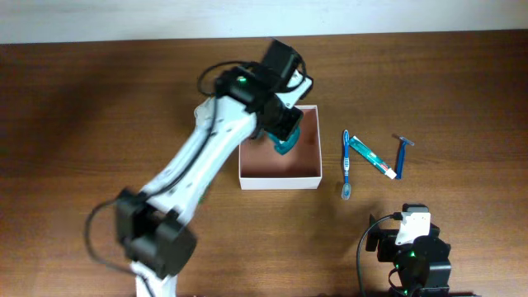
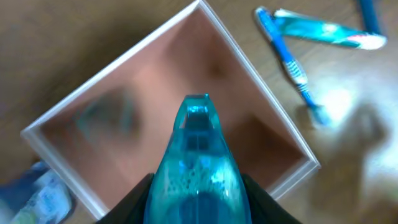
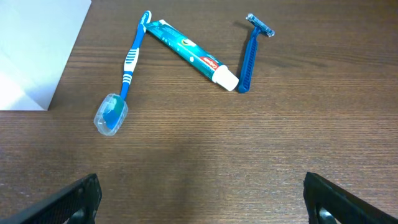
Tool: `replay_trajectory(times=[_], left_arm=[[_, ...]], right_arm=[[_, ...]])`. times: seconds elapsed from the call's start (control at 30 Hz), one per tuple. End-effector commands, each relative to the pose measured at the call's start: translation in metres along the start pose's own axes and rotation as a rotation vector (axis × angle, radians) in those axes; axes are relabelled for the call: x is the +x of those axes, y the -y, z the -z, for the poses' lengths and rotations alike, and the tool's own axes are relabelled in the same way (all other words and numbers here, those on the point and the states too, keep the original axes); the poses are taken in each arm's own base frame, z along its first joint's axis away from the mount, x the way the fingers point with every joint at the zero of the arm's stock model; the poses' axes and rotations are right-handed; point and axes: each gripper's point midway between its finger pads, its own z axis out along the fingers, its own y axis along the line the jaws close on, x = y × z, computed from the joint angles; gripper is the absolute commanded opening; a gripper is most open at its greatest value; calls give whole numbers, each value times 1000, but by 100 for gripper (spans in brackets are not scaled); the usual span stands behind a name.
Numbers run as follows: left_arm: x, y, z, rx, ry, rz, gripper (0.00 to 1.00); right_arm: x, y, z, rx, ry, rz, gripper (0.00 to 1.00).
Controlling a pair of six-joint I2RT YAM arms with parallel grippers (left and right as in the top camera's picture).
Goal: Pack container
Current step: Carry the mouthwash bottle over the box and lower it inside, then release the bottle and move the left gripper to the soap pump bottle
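The left gripper lowers the teal bottle (image 2: 198,168), already hanging inside the container's sides, outward toward the container's far corner by the toothbrush (image 2: 203,51) next and opens.
The container (image 1: 307,167) is a square shallow box with white walls and a pinkish-brown inside, at the table's middle. My left gripper (image 1: 285,136) is shut on a clear teal bottle (image 1: 284,147) and holds it above the box's inside. In the left wrist view the teal bottle (image 2: 198,168) fills the jaws (image 2: 198,214) over the container (image 2: 149,93). My right gripper (image 3: 202,199) is open and empty over bare table near the front right; its arm shows in the overhead view (image 1: 410,247).
A blue toothbrush (image 1: 346,163), a toothpaste tube (image 1: 369,157) and a blue razor (image 1: 402,155) lie right of the box; they also show in the right wrist view as toothbrush (image 3: 127,68), tube (image 3: 193,53) and razor (image 3: 250,53). A pale item (image 2: 40,196) lies outside the box's corner.
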Motion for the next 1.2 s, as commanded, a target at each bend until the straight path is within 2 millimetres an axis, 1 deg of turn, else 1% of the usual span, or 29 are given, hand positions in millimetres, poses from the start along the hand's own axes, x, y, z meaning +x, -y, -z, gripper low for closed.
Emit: replay_trajectory(times=[0.0, 0.1, 0.13, 0.17, 0.27, 0.3, 0.33, 0.37, 0.5, 0.57, 0.63, 0.73, 0.8, 0.87, 0.93, 1.0, 1.07, 1.13, 1.17], left_arm=[[-8, -7, -30, -18, -1, 4, 11], [-14, -10, -56, -18, 5, 3, 11], [-15, -11, -61, -18, 5, 3, 11], [-16, -11, -71, -17, 4, 1, 11], [-17, -7, -79, -15, 4, -9, 13], [-17, -6, -80, -20, 6, -12, 15], [-19, -5, -80, -26, 13, -17, 24], [-23, -2, -81, -39, 29, -28, 41], [-24, 1, -80, -65, 28, -46, 64], [-22, 5, -76, -62, 14, -52, 71], [-20, 9, -69, -58, 0, -56, 76], [-21, 11, -54, -56, -17, -56, 78], [-21, 12, -41, -56, -30, -56, 78], [-19, 14, -22, -56, -49, -55, 78], [-14, 15, 0, -60, -78, -53, 78], [-7, 7, 22, -102, -109, -48, 78], [5, -7, 44, -165, -154, -34, 82], [17, -23, 59, -214, -195, -5, 84], [19, -36, 64, -242, -201, 30, 86]], right_arm=[[2, 1, -1, 2, -2, -12, 99], [2, 1, -1, 2, -2, -12, 99], [2, 1, -1, 2, -2, -12, 99], [2, 1, -1, 2, -2, -12, 99], [2, 1, -1, 3, -2, -12, 99], [2, 1, -1, 2, -2, -12, 99], [2, 1, -1, 2, -2, -12, 99], [2, 1, -1, 2, -2, -12, 99], [2, 1, -1, 2, -2, -12, 99], [2, 1, -1, 2, -2, -12, 99], [2, 1, -1, 2, -2, -12, 99], [2, 1, -1, 2, -2, -12, 99], [2, 1, -1, 2, -2, -12, 99], [2, 1, -1, 2, -2, -12, 99], [2, 1, -1, 3, -2, -12, 99], [2, 1, -1, 2, -2, -12, 99], [2, 1, -1, 2, -2, -12, 99], [2, 1, -1, 3, -2, -12, 98], [2, 1, -1, 2, -2, -12, 99]])
